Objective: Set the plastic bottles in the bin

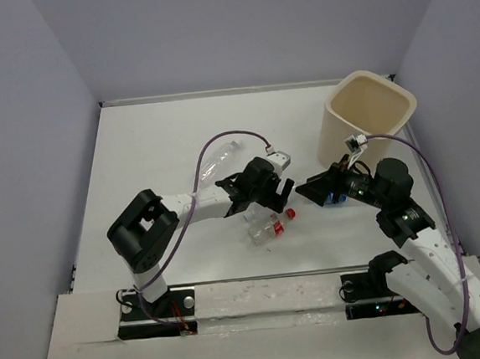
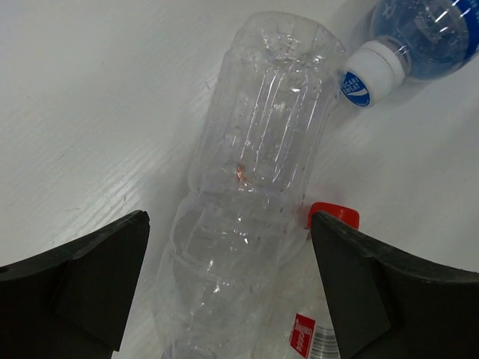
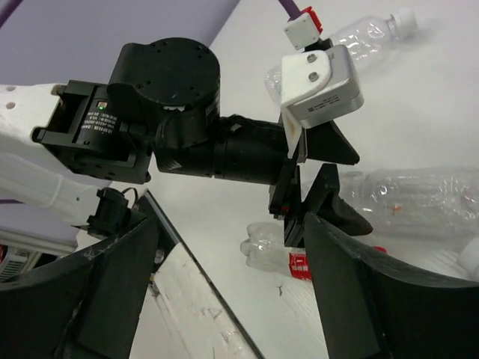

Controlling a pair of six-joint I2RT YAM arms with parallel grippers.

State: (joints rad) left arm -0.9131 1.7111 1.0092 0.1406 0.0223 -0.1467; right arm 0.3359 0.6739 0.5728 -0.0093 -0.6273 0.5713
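My left gripper should next move down over the clear bottle's creased middle and close, because the clear crushed bottle already lies between my left gripper's open fingers.
In the left wrist view a clear crushed bottle [image 2: 254, 164] lies on the table between the wide-apart fingers of my left gripper [image 2: 228, 224], which is open and low over it. Beside it lies a red-capped bottle with a red-white label [image 2: 303, 333] [image 1: 265, 230]. A blue-labelled bottle with a white cap [image 2: 419, 37] [image 1: 336, 197] lies just beyond. My right gripper [image 3: 230, 224] [image 1: 310, 187] is open with nothing between its fingers, close to the right of the left gripper [image 1: 283, 194]. Another clear bottle [image 1: 221, 154] lies further back. The cream bin [image 1: 372, 122] stands at the back right.
The left arm's wrist and camera housing [image 3: 322, 90] fill the space right in front of my right gripper. Purple cables [image 1: 220, 143] loop over both arms. The table's near edge strip [image 3: 202, 314] lies below the right gripper. Grey walls enclose the table.
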